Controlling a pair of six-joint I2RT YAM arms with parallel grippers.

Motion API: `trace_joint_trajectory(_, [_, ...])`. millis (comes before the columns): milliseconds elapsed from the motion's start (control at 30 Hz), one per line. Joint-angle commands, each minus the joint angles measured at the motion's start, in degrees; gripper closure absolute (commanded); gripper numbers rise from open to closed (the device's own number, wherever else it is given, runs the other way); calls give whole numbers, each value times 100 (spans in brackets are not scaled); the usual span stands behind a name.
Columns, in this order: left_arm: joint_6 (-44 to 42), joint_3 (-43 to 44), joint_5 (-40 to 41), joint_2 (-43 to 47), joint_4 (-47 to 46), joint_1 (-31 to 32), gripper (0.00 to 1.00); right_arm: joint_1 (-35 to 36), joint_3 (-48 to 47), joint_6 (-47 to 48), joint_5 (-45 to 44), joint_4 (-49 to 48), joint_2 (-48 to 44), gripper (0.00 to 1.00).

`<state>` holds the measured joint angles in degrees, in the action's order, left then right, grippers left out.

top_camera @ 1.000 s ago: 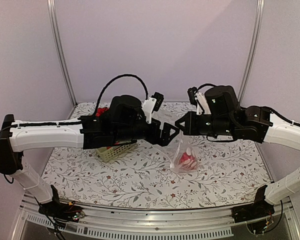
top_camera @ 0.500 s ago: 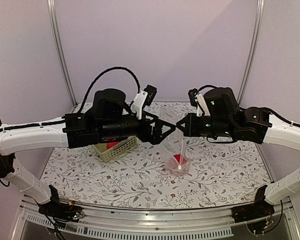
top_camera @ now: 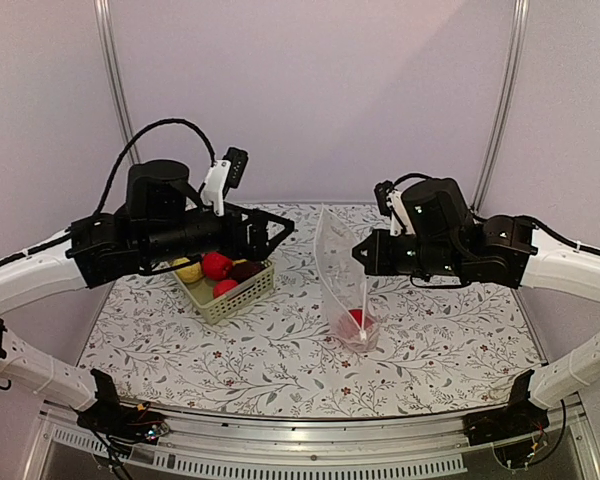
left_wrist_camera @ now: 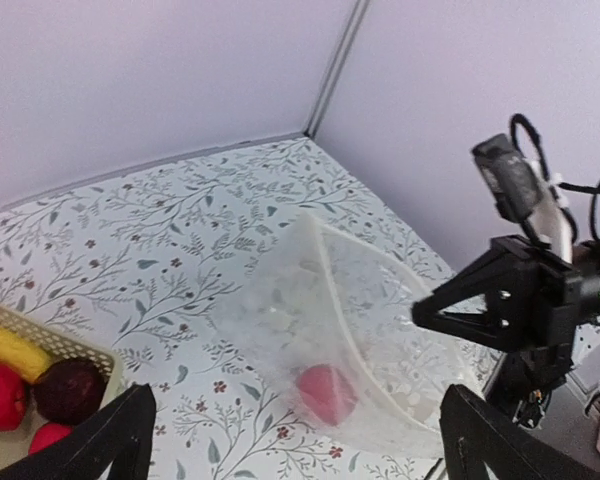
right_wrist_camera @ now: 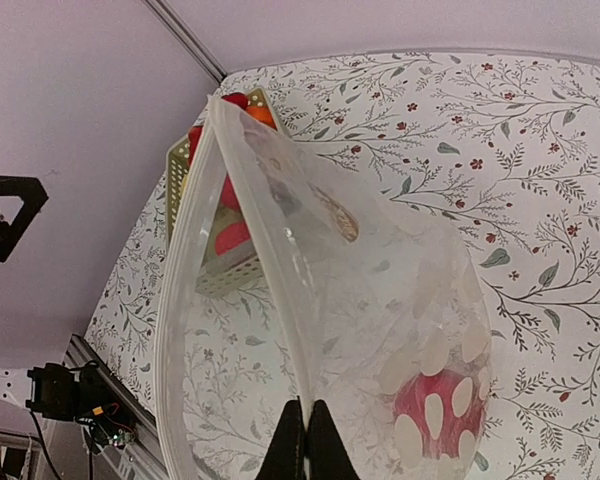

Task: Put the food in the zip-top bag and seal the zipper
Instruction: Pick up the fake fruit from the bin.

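Observation:
Next I need to swing my left gripper, tips downward, down and to the left in the top view onto the large red fruit (top_camera: 216, 265) (left_wrist_camera: 0, 396), because the basket's sides surround it.
The clear zip-top bag (top_camera: 342, 275) hangs from my right gripper (top_camera: 364, 256), its bottom on the table. The gripper is shut on the whitish zipper strip (right_wrist_camera: 298, 350), with its fingertips (right_wrist_camera: 306, 440) pinched together. One round red fruit (top_camera: 356, 319) lies in the bag's bottom; it also shows in the right wrist view (right_wrist_camera: 440, 410) and the left wrist view (left_wrist_camera: 327, 392). My left gripper (top_camera: 283, 227) is open and empty, left of the bag and apart from it. Red (top_camera: 216, 264), maroon (top_camera: 246, 270) and yellow (top_camera: 188, 270) fruits lie in the basket.
The pale green perforated basket (top_camera: 242, 296) stands left of the bag, under the left arm; it also shows in the left wrist view (left_wrist_camera: 92, 352). The floral table (top_camera: 450, 330) is enclosed by lilac walls with metal corner posts (top_camera: 500, 100).
My left arm has drawn back to the left, away from the bag's mouth, uncovering the basket. The bag now hangs stretched tall from my right gripper alone.

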<state>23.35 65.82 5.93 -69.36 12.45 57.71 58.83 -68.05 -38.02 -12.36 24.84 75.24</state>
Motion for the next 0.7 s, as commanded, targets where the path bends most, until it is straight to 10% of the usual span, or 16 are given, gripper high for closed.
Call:
trace_joint_trajectory(0, [608,-39,493,-107,1299,-813,0,33,121,-46,-104,107,-9,100])
trace_joint_trajectory(667, [3253,159,1814,-2482,1707,-2420,0,40,117,400,-209,170,-118,100])
